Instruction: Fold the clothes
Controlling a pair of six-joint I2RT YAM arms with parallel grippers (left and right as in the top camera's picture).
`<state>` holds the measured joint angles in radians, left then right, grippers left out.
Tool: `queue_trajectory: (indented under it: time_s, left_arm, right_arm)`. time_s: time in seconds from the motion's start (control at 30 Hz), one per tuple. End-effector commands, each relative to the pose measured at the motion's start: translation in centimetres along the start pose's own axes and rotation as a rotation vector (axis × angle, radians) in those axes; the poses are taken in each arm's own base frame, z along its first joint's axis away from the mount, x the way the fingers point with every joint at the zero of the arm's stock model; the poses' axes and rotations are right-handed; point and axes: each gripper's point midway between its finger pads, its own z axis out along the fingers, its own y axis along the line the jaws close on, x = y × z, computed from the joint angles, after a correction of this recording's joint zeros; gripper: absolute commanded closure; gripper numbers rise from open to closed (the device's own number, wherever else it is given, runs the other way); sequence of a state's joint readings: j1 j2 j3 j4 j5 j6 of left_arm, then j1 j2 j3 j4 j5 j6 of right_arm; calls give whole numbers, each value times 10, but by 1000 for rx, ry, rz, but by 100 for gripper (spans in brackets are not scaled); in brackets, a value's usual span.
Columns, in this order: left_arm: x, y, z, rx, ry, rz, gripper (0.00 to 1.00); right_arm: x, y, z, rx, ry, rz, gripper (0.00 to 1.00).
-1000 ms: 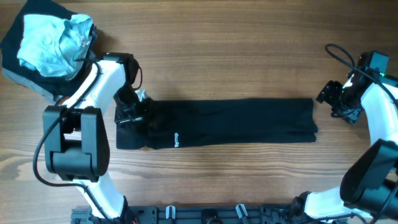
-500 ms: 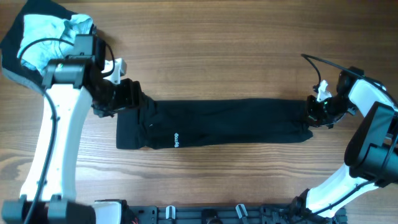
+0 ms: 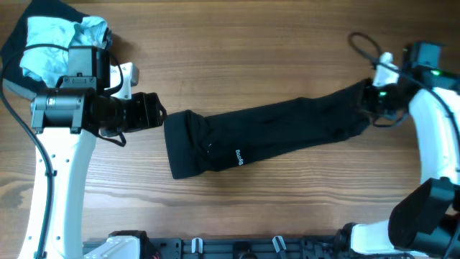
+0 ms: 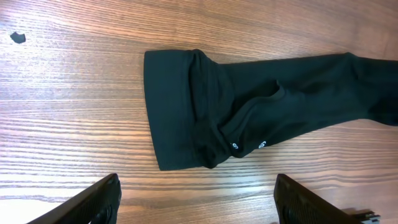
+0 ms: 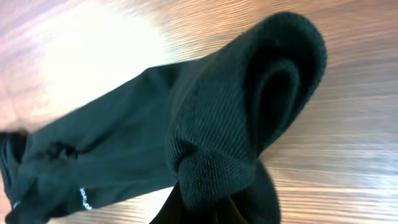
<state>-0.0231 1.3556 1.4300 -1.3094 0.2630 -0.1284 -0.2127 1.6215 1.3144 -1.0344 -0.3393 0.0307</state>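
The garment's end is raised. My right gripper needs to carry it to the left in the overhead view, onto the garment's flat middle (image 3: pixel 274 126) (image 5: pixel 115 140), and let it go.
A long black garment (image 3: pixel 266 137) lies slanted across the table, its folded left end (image 4: pixel 180 109) flat on the wood. Just left of that end, my left gripper (image 3: pixel 157 115) is open and clear of the cloth. In the left wrist view its two fingertips (image 4: pixel 99 198) frame bare wood, with the garment farther ahead. My right gripper (image 3: pixel 370 104) is shut on the garment's right end, which is raised toward the far right. In the right wrist view the bunched black cloth (image 5: pixel 242 118) covers the fingers.
At the far left corner, a crumpled light blue garment (image 3: pixel 54 47) rests on a dark cloth (image 3: pixel 21 83). A small dark speck (image 4: pixel 17 37) lies on the wood. The arms' base rail (image 3: pixel 237 248) runs along the near edge.
The right gripper shut on the garment's right end and pulled it up and right, slanting the garment and dragging its left end rightward. The left gripper let go and now sits off the cloth.
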Motion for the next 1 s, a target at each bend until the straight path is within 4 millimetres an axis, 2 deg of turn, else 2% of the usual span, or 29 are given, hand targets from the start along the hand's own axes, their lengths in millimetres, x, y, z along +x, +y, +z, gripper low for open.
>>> queue_trajectory:
  time_s: [0.0,0.13,0.23,0.37,0.4,0.43,0.47,0.5,0.53,0.57,0.6,0.63,0.67,0.7,0.73,0.8,0.83,0.87,0.97]
  left_arm:
    - [-2,-3,-8,18,-23,15,21]
    - [-2,-3,-8,18,-23,15,21]
    - [-1,-3,-8,18,-22,15,20]
    - [-2,-3,-8,18,-23,15,18]
    - [-2,-3,-8,19,-25,16,16]
    - [-3,-3,-8,19,-27,16,16]
    - [-3,-3,-8,19,-30,17,9]
    - [-5,-3,-8,20,-35,19,0]
    - [-6,-3,-8,20,-40,20,0]
    - [-8,-4,-8,21,-46,22,0]
    - [-10,-4,-7,22,-51,23,0]
    - [-11,-4,-7,24,-57,25,0]
    - [-14,-5,-7,25,-65,27,0]
    - [-16,-5,-7,27,-74,29,0]
    - [-17,-5,-6,27,-75,30,0]
    - [-14,-2,2,21,-42,20,12]
    - [-8,2,12,14,-2,9,9]
    - [2,5,25,18,51,-6,0]
    - [36,-6,69,166,207,-57,0]
  right_arm:
    - [12,52,33,-29,79,-74,96]
    - [39,98,78,4,178,-152,96]
    - [56,123,106,5,231,-192,96]
    - [71,139,112,-14,264,-235,95]
    - [76,147,112,-40,277,-248,93]
    - [79,154,113,-56,279,-265,78]
    - [81,156,113,-62,279,-295,68]
    - [81,157,111,-70,279,-329,73]
    - [80,158,106,-81,269,-391,82]
    - [81,159,93,-91,252,-486,88]
    - [80,155,85,-63,238,-509,89]
    - [77,151,80,-31,221,-507,80]
    - [69,141,77,37,186,-465,61]
    - [60,132,77,100,152,-400,72]
    - [49,126,81,128,117,-337,95]
    - [48,122,91,122,136,-323,96]
    - [57,122,101,104,185,-321,96]
    - [66,125,111,62,232,-331,96]
    - [81,117,137,50,285,-300,96]
